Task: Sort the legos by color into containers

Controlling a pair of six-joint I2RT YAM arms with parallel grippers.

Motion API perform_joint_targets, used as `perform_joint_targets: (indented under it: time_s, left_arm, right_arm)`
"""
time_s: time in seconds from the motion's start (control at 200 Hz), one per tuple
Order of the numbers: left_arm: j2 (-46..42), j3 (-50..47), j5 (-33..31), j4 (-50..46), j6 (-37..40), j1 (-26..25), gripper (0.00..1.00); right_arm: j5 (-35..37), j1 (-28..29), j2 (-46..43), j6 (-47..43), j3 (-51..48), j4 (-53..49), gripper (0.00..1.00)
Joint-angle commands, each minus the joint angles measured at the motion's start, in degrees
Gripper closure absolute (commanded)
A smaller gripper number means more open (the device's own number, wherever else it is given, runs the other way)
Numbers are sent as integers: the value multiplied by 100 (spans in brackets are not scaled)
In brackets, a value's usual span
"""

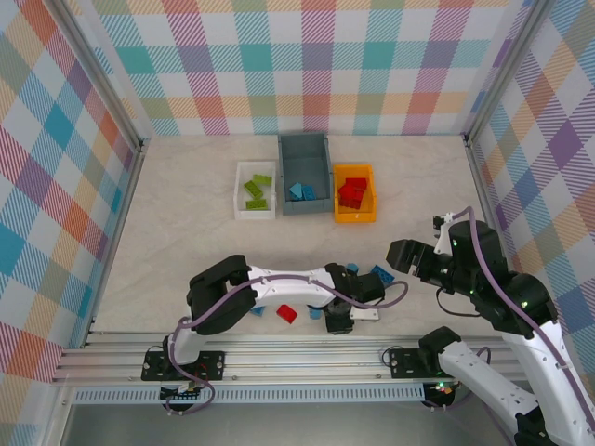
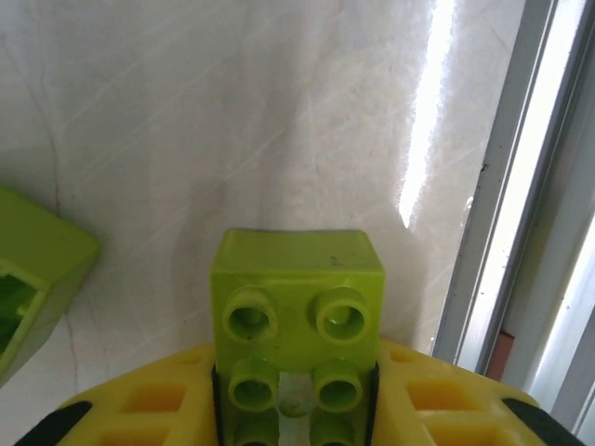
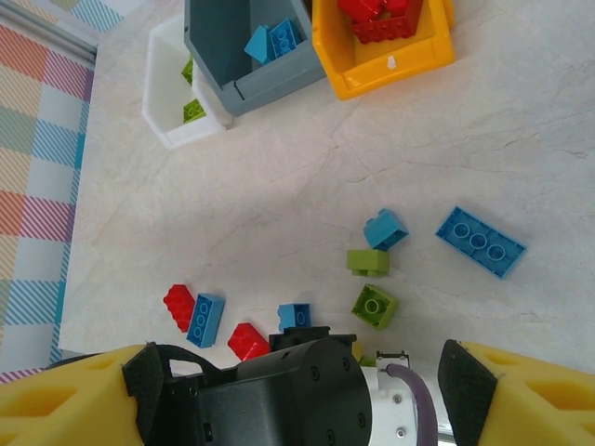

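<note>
My left gripper raises the lime green lego next, carries it outward over the white tray [image 1: 255, 190] holding green legos and releases it.
A lime green lego [image 2: 297, 297] sits studs-up between the yellow fingers [image 2: 158, 400] of my left gripper [image 2: 296, 390], and the pads press both of its sides. This gripper [image 1: 339, 321] is low at the table's near edge. Another green lego [image 2: 33, 269] lies just to its left. My right gripper [image 1: 400, 255] hovers open above the right side, its fingers [image 3: 74, 400] wide apart. Loose legos lie below it: blue [image 3: 481, 242], blue [image 3: 385, 229], green [image 3: 369, 262], green [image 3: 375, 306], red [image 3: 247, 340], blue [image 3: 205, 319].
At the back stand the white tray [image 1: 240, 200] holding green legos, the grey-blue bin [image 1: 305, 149] holding blue ones, and the orange-yellow bin [image 1: 354, 217] holding red ones. A metal rail [image 2: 507, 214] runs close on the right of the left gripper. Checked walls enclose the table.
</note>
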Motion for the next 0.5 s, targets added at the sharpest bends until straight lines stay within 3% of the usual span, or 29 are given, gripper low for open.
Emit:
perform_joint_targets:
  time_s: [0.0, 0.17, 0.34, 0.41, 0.495]
  left_arm:
    - [-940, -190, -222, 284, -469, 242, 73]
    - [-2077, -592, -269, 505, -1253, 1050, 73]
    - [-2660, -664, -309, 350, -1962, 2371, 73]
    - [-2737, -619, -325, 277, -2227, 2931, 73]
    - [-2702, -493, -510, 182, -2554, 3555, 73]
  right_arm:
    - [-41, 20, -174, -314, 386, 218, 21]
    - [-1297, 25, -135, -1133, 682, 891, 22]
    - [-3029, 20, 306, -1779, 801, 1134, 23]
    - [-3288, 29, 586, -1956, 728, 1175, 24]
    - [-3051, 132, 875, -1998, 556, 1459, 25]
